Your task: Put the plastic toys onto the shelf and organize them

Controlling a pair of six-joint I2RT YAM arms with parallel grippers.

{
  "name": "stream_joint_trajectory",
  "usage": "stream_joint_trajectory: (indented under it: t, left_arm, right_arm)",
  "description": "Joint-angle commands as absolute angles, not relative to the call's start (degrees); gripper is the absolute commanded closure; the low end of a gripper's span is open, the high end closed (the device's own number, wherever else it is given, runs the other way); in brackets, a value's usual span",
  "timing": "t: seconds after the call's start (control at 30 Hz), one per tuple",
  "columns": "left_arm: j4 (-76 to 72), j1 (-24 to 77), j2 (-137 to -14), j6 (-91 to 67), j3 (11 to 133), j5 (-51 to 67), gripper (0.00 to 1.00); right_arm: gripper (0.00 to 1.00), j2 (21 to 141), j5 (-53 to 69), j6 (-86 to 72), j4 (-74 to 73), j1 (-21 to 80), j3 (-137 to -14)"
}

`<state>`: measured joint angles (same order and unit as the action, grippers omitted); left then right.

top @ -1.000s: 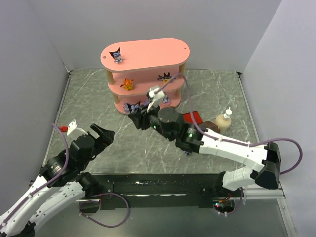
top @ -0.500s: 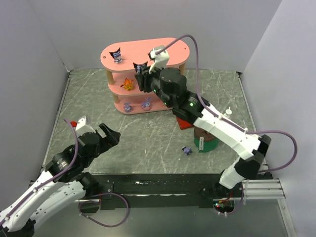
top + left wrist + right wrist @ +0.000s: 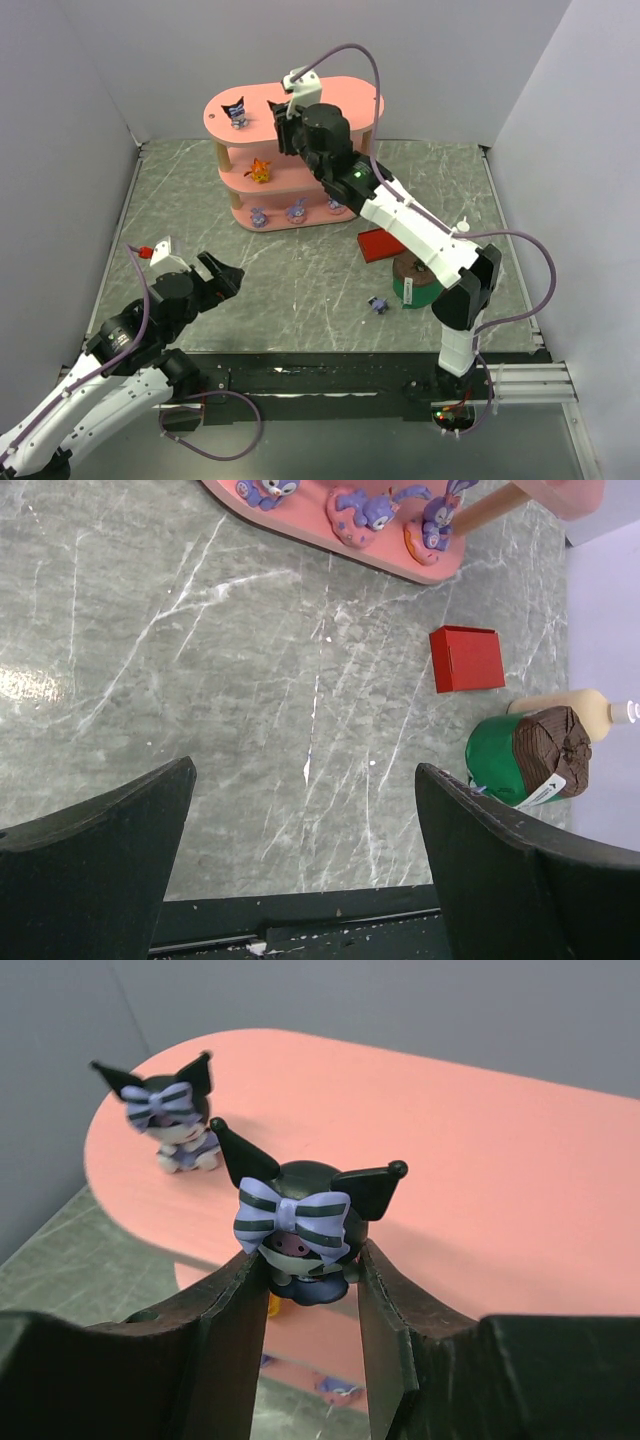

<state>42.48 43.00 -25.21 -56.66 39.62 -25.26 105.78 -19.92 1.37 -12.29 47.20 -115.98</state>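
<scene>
I should move my right gripper down and outward to release the dark toy with the bow on the shelf's top board's bare middle (image 3: 392, 1218), which lies below and outward of it.
The pink shelf (image 3: 330, 100) stands at the back of the table. One dark pointed-ear toy (image 3: 238, 108) stands on its top board at the left. My right gripper (image 3: 281, 116) is shut on a second dark toy with a striped lilac bow (image 3: 300, 1225), held just above the top board (image 3: 480, 1160) beside the first (image 3: 170, 1115). An orange toy (image 3: 261, 170) sits on the middle board. Three lilac toys (image 3: 296, 211) line the bottom board (image 3: 330, 535). Another small toy (image 3: 378, 304) lies on the table. My left gripper (image 3: 222, 272) hangs open over the near left.
A flat red box (image 3: 385, 243) lies right of the shelf, with a green cylinder with a brown top (image 3: 415, 282) and a pale bottle (image 3: 458, 232) beside it. The right arm stretches over them. Grey walls close in the table.
The right arm has carried the dark toy up from the bottom board's front to the top board. The left arm shifted slightly and stayed open.
</scene>
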Motion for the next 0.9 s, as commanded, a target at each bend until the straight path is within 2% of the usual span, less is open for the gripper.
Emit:
stream_joint_trajectory:
  t: [0.0, 0.87]
  left_arm:
    - [40.96, 43.15, -25.31, -56.43, 39.90, -24.87, 0.04]
    - [41.22, 43.15, -26.10, -56.69, 40.08, -25.58, 0.03]
  right_arm:
    - [1.00, 105.29, -19.95, 2.20, -11.34, 45.53, -120.23]
    - [1.00, 109.78, -23.47, 3.43, -6.68, 43.24, -117.69]
